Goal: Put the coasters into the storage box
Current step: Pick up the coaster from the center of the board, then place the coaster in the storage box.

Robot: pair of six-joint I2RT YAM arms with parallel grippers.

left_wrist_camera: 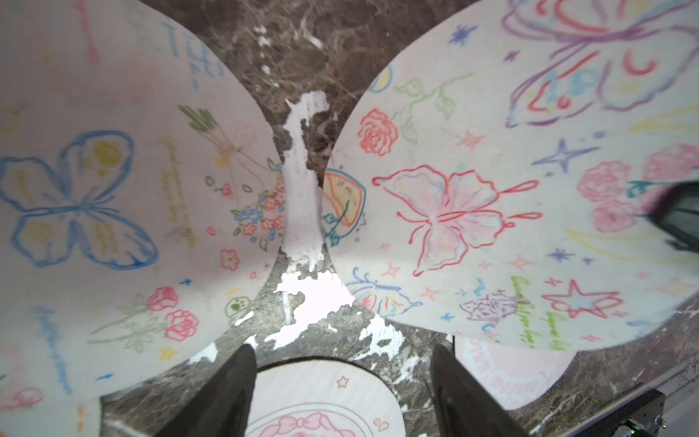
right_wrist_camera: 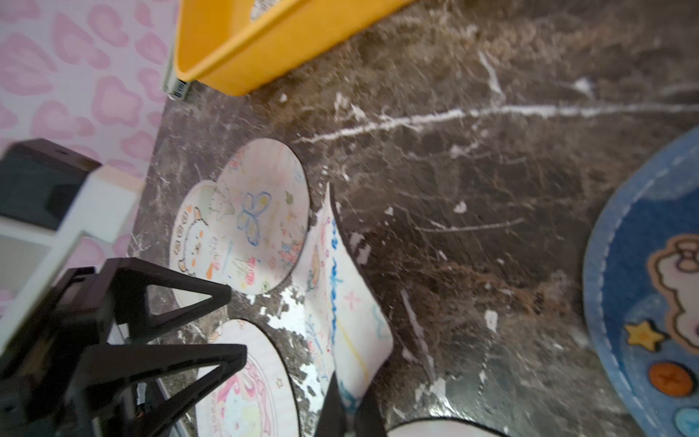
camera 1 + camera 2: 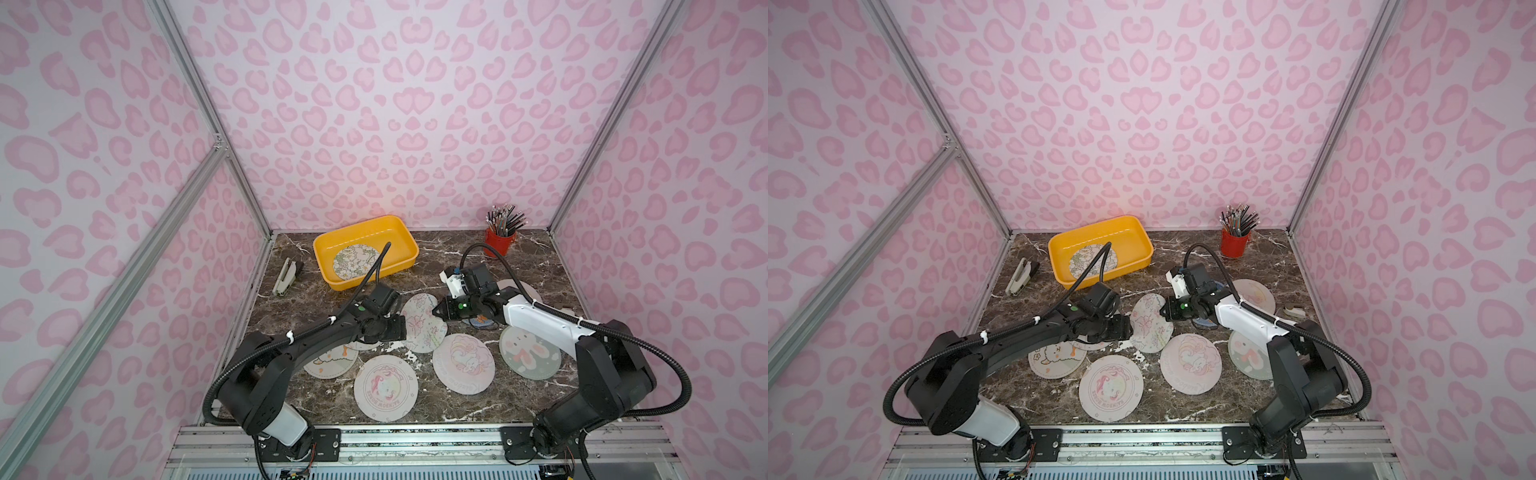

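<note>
The pale coaster should go up and outward with my right gripper, over the bare bottom that shows beside the floral coaster in the storage box (image 3: pixel 328 249), and be released there.
My right gripper (image 3: pixel 435 311) (image 2: pixel 346 412) is shut on the edge of a pale coaster with crayon butterflies (image 3: pixel 422 326) (image 2: pixel 348 314), which bends upward off the marble. My left gripper (image 3: pixel 399 329) (image 1: pixel 344 382) hangs open just left of that coaster, with nothing between its fingers, above a pink-printed coaster (image 1: pixel 325 401). Several more coasters lie flat around them: a unicorn one (image 3: pixel 463 363), a bunny one (image 3: pixel 530 351) and a blue one (image 2: pixel 643 302) under the right arm. The yellow storage box (image 3: pixel 328 249) stands at the back left with one floral coaster (image 3: pixel 353 259) inside.
A red cup of pencils (image 3: pixel 500 241) stands at the back right. A grey stapler (image 3: pixel 284 276) lies by the left wall, left of the box. A small beige object (image 3: pixel 1293 311) sits near the right wall. Pink patterned walls close in three sides.
</note>
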